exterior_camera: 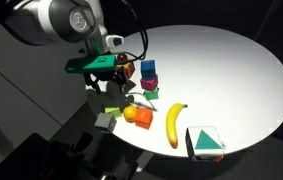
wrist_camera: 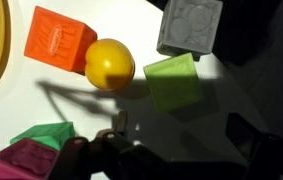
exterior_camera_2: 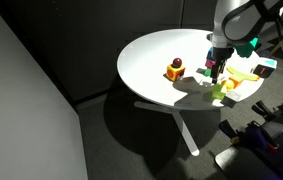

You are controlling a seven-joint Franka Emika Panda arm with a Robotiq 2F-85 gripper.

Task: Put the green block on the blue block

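Observation:
My gripper lowers toward the grey cube's side next until its open fingers straddle the green block (exterior_camera: 113, 112) (wrist_camera: 173, 82), which lies below it on that side.
The green block (wrist_camera: 173, 82) is a light yellow-green cube lying in shadow on the white table; it also shows in both exterior views (exterior_camera: 114, 108) (exterior_camera_2: 219, 92). My gripper (wrist_camera: 181, 132) is open and empty, hovering above the table with the green block just beyond its fingertips; it shows in both exterior views (exterior_camera: 103, 80) (exterior_camera_2: 216, 66). The blue block (exterior_camera: 148, 68) sits on top of a magenta cube (exterior_camera: 149, 82), to the side of the gripper. The blue block is out of the wrist view.
An orange block (wrist_camera: 59, 42) and a yellow ball (wrist_camera: 109, 63) lie beside the green block, with a grey cube (wrist_camera: 191, 27) beyond it. A banana (exterior_camera: 174, 122), a teal-and-white box (exterior_camera: 206, 142) and a darker green piece (wrist_camera: 46, 133) are nearby. The table edge (exterior_camera: 131, 145) is close.

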